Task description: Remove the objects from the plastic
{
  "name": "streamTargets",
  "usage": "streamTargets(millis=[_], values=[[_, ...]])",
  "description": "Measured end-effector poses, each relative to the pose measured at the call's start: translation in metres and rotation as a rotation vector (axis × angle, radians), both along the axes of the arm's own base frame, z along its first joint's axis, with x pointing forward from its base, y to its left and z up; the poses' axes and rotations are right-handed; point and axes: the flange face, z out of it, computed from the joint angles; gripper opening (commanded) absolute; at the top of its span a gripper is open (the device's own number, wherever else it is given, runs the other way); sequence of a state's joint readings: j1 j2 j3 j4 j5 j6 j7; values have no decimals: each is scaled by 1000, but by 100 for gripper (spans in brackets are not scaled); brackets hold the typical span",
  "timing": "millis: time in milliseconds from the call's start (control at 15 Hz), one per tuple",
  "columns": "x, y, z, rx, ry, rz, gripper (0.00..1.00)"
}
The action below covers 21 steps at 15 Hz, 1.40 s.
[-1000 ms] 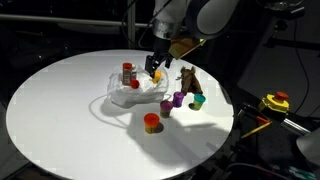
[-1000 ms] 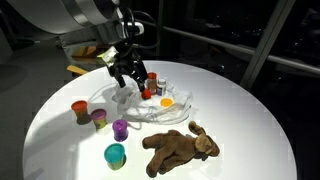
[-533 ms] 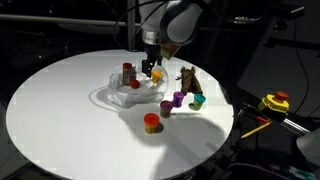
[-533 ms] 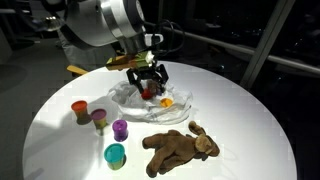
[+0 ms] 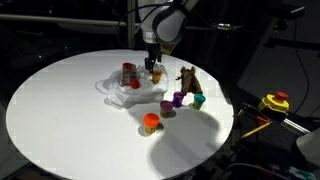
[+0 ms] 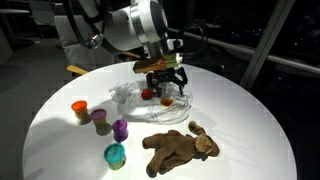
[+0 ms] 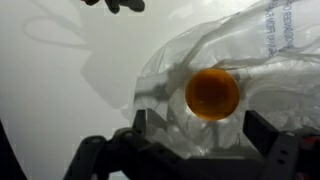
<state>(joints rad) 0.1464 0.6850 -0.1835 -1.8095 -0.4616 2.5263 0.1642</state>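
The robot should next lower its gripper's spread fingers around the sides of the yellow-orange cup (image 7: 212,93) and close them.
The wrinkly translucent plastic (image 7: 235,45) lies on the round white table (image 5: 60,100). A yellow-orange cup (image 7: 212,93) stands on it, open side up. My gripper (image 7: 200,128) hovers open right above this cup, one finger on each side, touching nothing. In the exterior views the gripper (image 6: 163,88) hangs over the plastic (image 6: 140,105). A red-capped brown jar (image 5: 127,72) stands on the plastic (image 5: 120,90) beside the gripper (image 5: 152,70). Off the plastic lie a brown animal figure (image 6: 180,148) and orange (image 6: 79,110), purple (image 6: 120,129) and teal (image 6: 116,154) cups.
A yellow and red device (image 5: 275,102) sits past the table's edge. One more small cup (image 6: 99,119) stands between the orange and purple ones. The table is ringed by dark surroundings.
The arm has swung across the plastic and now hangs over the yellow-orange cup. The jaws have stayed open.
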Motion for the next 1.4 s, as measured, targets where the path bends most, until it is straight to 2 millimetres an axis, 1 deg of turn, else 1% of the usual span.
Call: streamTargets(millis=[200,333,600,733,867,1067,1400], values=[[4,-5,-5,29,22,20,100],[7,-3,-3,41,19,33,100],[10,15,3,65,11,89,100],[8,25,1,83,27,120,100],[5,30,-4,94,46,133,100],[1,29,-15,101,78,127,100],[-1,23,-23,99,99,111,100]])
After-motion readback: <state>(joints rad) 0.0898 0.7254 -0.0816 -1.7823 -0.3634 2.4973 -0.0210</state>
